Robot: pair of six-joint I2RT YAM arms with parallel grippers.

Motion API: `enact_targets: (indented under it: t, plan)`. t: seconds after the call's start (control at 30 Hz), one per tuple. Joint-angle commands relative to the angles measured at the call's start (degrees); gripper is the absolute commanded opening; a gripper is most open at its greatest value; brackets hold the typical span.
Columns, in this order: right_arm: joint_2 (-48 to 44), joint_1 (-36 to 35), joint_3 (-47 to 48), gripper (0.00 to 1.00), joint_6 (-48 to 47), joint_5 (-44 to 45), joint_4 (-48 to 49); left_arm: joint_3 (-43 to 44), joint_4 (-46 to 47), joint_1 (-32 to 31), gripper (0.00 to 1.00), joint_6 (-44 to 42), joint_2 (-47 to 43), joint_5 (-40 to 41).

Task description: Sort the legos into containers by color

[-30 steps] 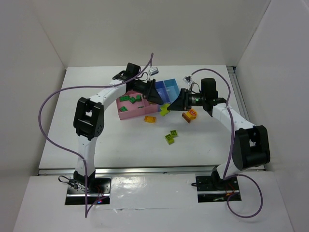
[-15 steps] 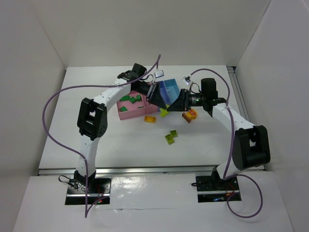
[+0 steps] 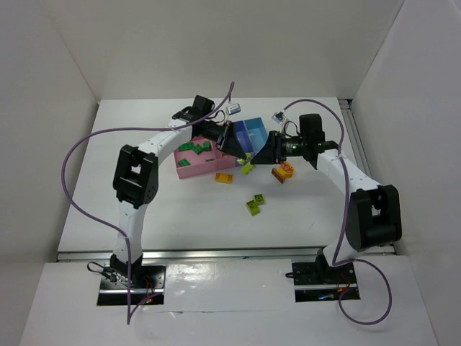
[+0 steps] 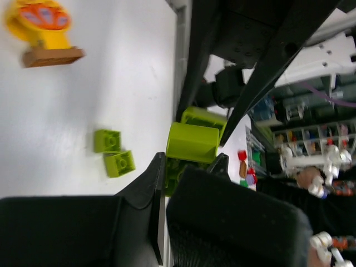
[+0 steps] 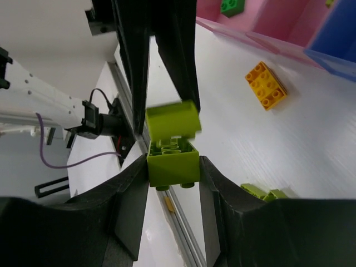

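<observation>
The lego in my right gripper should next go to the left in the top view, over the pink bin's section showing lime-green (image 3: pixel 222 158) (image 5: pixel 299 21), and I should let go of it there.
My right gripper (image 5: pixel 173 167) is shut on a lime-green lego (image 5: pixel 173 162) held upside down above the table. A second lime-green lego (image 5: pixel 173 119) tilts just above it. My left gripper (image 4: pixel 190 161) is shut at that upper lego (image 4: pixel 192 142), with green showing in the narrow gap between its fingers. From above, the left gripper (image 3: pixel 243 153) and the right gripper (image 3: pixel 253 162) meet tip to tip beside the containers, a pink bin (image 3: pixel 189 169) and blue bins (image 3: pixel 253 128). Dark green legos (image 3: pixel 196 148) lie in the pink bin.
On the table lie an orange-yellow lego (image 3: pixel 224 177), a pair of lime-green legos (image 3: pixel 253 204) and a brown-orange piece with a yellow top (image 3: pixel 282 171). White walls enclose the table on three sides. Purple cables loop over both arms.
My left gripper closed on the upper lime-green lego. The right gripper kept its hold and barely moved.
</observation>
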State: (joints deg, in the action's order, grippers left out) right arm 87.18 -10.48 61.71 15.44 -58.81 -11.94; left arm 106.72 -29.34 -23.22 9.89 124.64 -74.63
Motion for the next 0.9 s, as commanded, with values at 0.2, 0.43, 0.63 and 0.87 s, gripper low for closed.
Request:
enact_targets:
  t: [0.2,0.43,0.63,0.87]
  plan:
    - [-0.1,1.0,1.0,0.17,5.2,3.3,4.2,-2.4,8.2,6.9,0.00,9.4,-5.0,11.6]
    - [1.6,0.3,3.7,0.17,11.2,16.7,7.8,-4.1,6.2,7.5,0.00,13.8,-7.0,33.5]
    - [2.3,-1.0,4.7,0.17,15.3,31.4,13.1,5.9,-3.3,4.9,0.00,17.0,-2.0,55.3]
    - [8.4,-4.6,13.2,0.17,14.1,37.4,10.7,14.0,-7.8,4.9,0.61,16.6,3.6,57.3]
